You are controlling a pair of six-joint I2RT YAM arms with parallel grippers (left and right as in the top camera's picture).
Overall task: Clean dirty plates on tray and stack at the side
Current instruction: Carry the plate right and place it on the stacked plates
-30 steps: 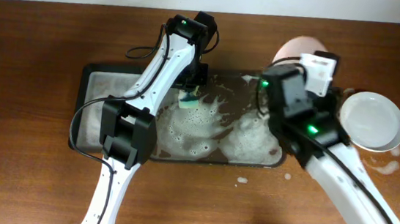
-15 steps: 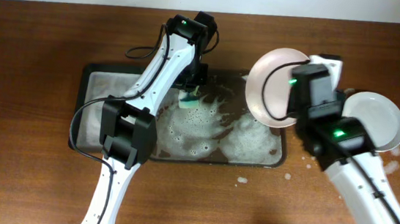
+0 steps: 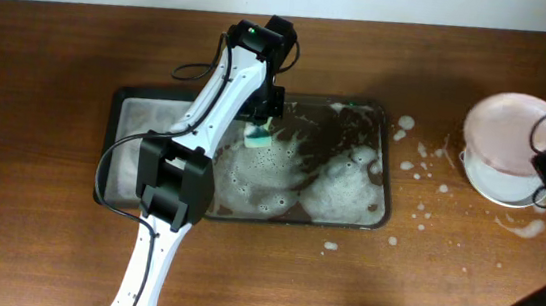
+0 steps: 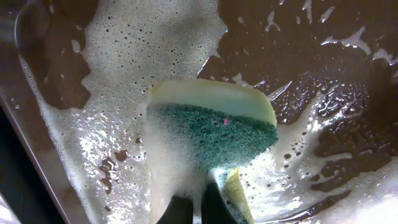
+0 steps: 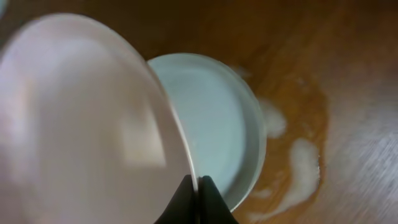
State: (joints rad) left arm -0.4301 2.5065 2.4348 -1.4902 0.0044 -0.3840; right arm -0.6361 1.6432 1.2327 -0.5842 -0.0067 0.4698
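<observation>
My right gripper's plate hangs past the far side of the lower white plate (image 3: 506,173) (image 5: 200,132). The gripper moves down and back over that plate next, then opens.
My right gripper (image 5: 197,193) is shut on the rim of a pinkish-white plate (image 5: 81,124) and holds it tilted above a second white plate (image 5: 217,124) that lies on the table at the far right; both show in the overhead view, the held plate (image 3: 506,130) over the lower one (image 3: 496,180). My left gripper (image 4: 194,208) is shut on a green-and-yellow sponge (image 4: 211,127) and holds it over the foamy dark tray (image 3: 116,118). In the overhead view the sponge (image 3: 256,136) sits at the tray's upper middle. A third plate is hidden.
Foam and dirty water cover the tray's right half (image 3: 345,190). Foam drops and puddles lie on the wooden table between tray and plates (image 3: 422,167) and beside the lower plate (image 5: 298,168). The table's far edge runs along the top.
My right arm has swung right, carrying the plate from above the tray's right end to over the plate at the table's right side. Drops of foam now trail across the table. The left arm has not moved.
</observation>
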